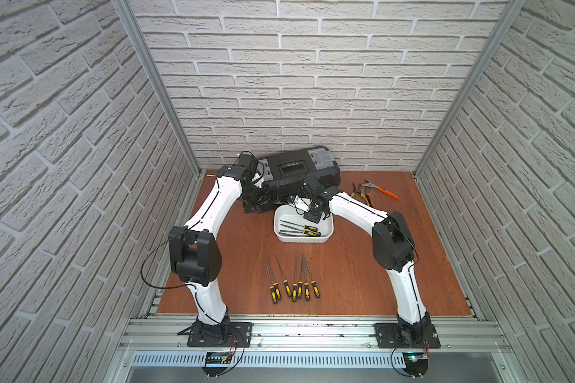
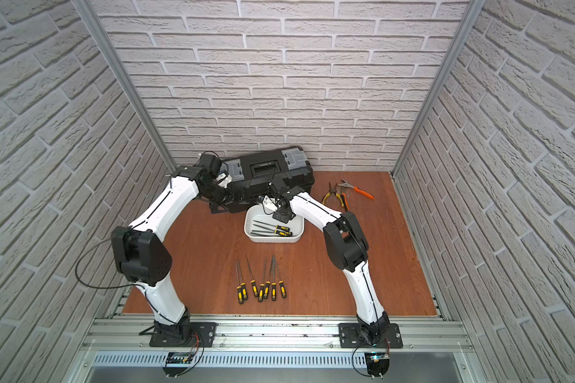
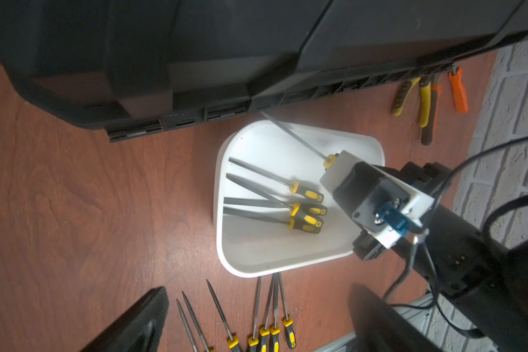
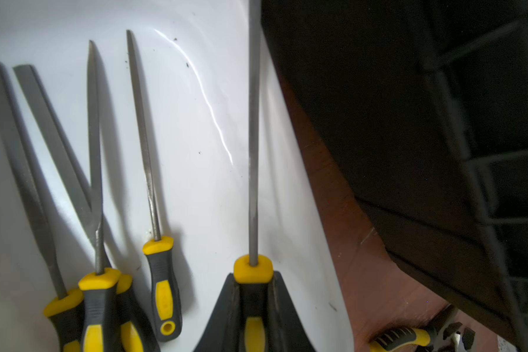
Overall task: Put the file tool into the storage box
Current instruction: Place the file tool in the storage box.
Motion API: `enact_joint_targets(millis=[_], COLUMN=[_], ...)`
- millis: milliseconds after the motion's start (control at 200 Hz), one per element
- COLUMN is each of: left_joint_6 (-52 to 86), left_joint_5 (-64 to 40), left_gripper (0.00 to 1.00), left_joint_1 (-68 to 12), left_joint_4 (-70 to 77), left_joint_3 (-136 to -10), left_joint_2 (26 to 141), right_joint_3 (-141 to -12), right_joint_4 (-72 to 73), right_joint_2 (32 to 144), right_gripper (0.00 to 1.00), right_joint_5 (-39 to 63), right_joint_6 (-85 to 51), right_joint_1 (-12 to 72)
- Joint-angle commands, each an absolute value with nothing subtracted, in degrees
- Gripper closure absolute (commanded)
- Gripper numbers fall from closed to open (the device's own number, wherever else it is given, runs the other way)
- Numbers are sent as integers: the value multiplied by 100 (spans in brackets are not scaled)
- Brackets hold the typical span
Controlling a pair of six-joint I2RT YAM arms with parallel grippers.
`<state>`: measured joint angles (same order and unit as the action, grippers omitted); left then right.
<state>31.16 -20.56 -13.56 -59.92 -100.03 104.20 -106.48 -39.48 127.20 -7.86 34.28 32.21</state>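
My right gripper sinks into the storage box (image 1: 299, 239) next, easing back from its far rim to the storage box's bare bottom beside the files. The file tool's body overhangs that rim, hence this move.
My right gripper (image 4: 253, 292) is shut on the black-and-yellow handle of a file tool (image 4: 253, 137). The grey shaft points out over the far side of the storage box (image 4: 195, 122), a shallow white tub. In the left wrist view the right gripper (image 3: 333, 166) hangs above the storage box (image 3: 256, 243), and the file tool (image 3: 296, 137) reaches past its rim towards the toolbox. Several files (image 4: 156, 183) lie inside. Both top views show the storage box (image 1: 299, 239) (image 2: 273, 239). My left gripper (image 3: 258, 289) is open and empty, up by the toolbox's left end.
A black toolbox (image 1: 299, 172) stands right behind the tub against the back wall. Yellow pliers (image 1: 362, 195) and orange pliers (image 1: 387, 192) lie at the back right. Several more files (image 1: 292, 285) lie in a row on the wooden table near the front.
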Motion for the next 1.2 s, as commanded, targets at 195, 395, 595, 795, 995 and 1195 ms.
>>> enact_joint_targets(millis=[195, 395, 595, 795, 995, 1195], left_joint_6=[3129, 3120, 3101, 2922, 2778, 2792], left_joint_5=[-1936, -1964, -1942, -1818, -1763, -1993], left_gripper=[2, 2, 2, 2, 2, 2], left_joint_1=[-1341, -1345, -1352, -1345, -1296, -1187], left_joint_4=[-6038, -6012, -5943, -5924, -5756, -5329], left_joint_3=[-9919, -9780, -9669, -9487, -9099, -8150], left_joint_2=[10251, 10171, 10017, 9819, 9400, 8725], right_joint_3=[-9931, -9982, -10218, -10361, -9828, -8322], right_joint_4=[-3674, -3785, -3936, -4137, -4145, -3782], right_joint_2=[12556, 12680, 12498, 11919, 10746, 9339], right_gripper=[94, 72, 58, 58, 58, 60], right_joint_5=[-655, -810, -850, -969, -1111, -991], right_joint_6=[3577, 3458, 2957, 2023, 410, -2015], right_joint_1=[3341, 3454, 3505, 3507, 3490, 3532])
